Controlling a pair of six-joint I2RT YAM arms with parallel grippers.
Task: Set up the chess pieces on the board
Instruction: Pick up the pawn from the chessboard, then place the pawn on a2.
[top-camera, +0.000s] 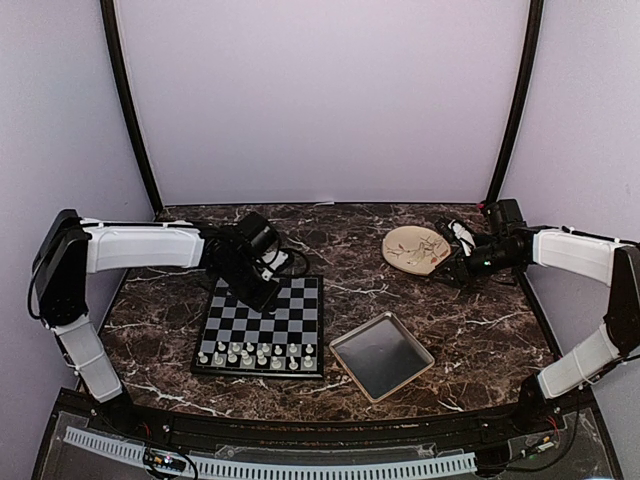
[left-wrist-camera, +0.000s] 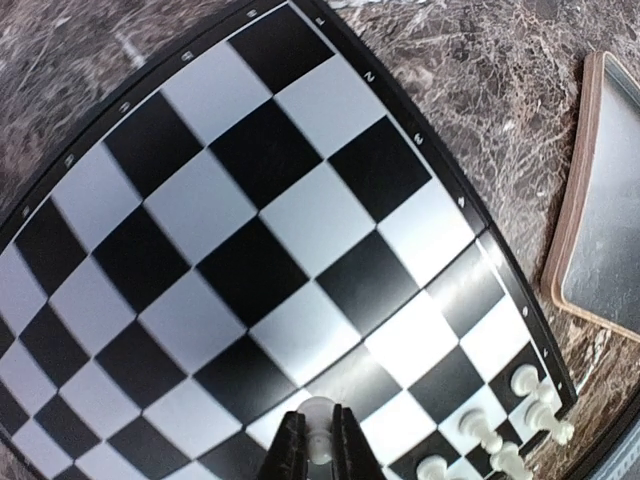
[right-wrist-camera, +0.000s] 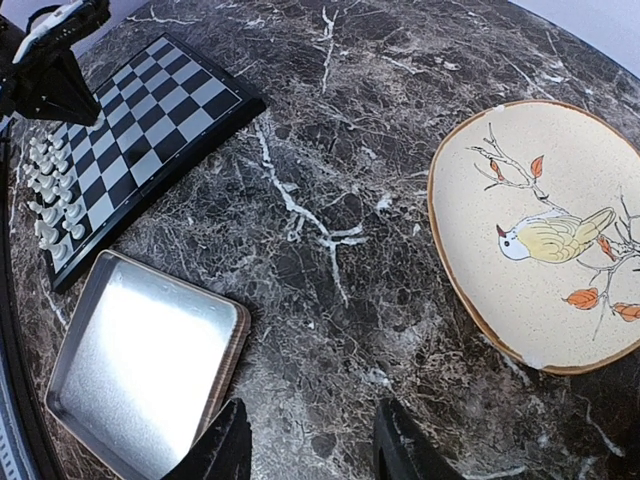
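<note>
My left gripper will next go back, to the left in the top view, and down onto the empty square beyond the corner piece, where a gap shows.
The black and light-grey board (top-camera: 262, 327) lies left of centre on the marble table. Several small white chess pieces (top-camera: 258, 354) stand in rows along its near edge, and some show in the left wrist view (left-wrist-camera: 528, 402) at the lower right. My left gripper (top-camera: 262, 292) hangs over the board's far part, shut on one white piece (left-wrist-camera: 319, 428) whose round head sticks out between the black fingers (left-wrist-camera: 291, 450). My right gripper (right-wrist-camera: 310, 452) is open above bare marble between the tray and the plate, holding nothing; it shows at the right in the top view (top-camera: 462, 272).
A square metal tray (top-camera: 381, 355) with a pale rim sits right of the board. A round beige plate (top-camera: 416, 248) painted with a bird lies at the back right. Dark curved poles rise at both back corners.
</note>
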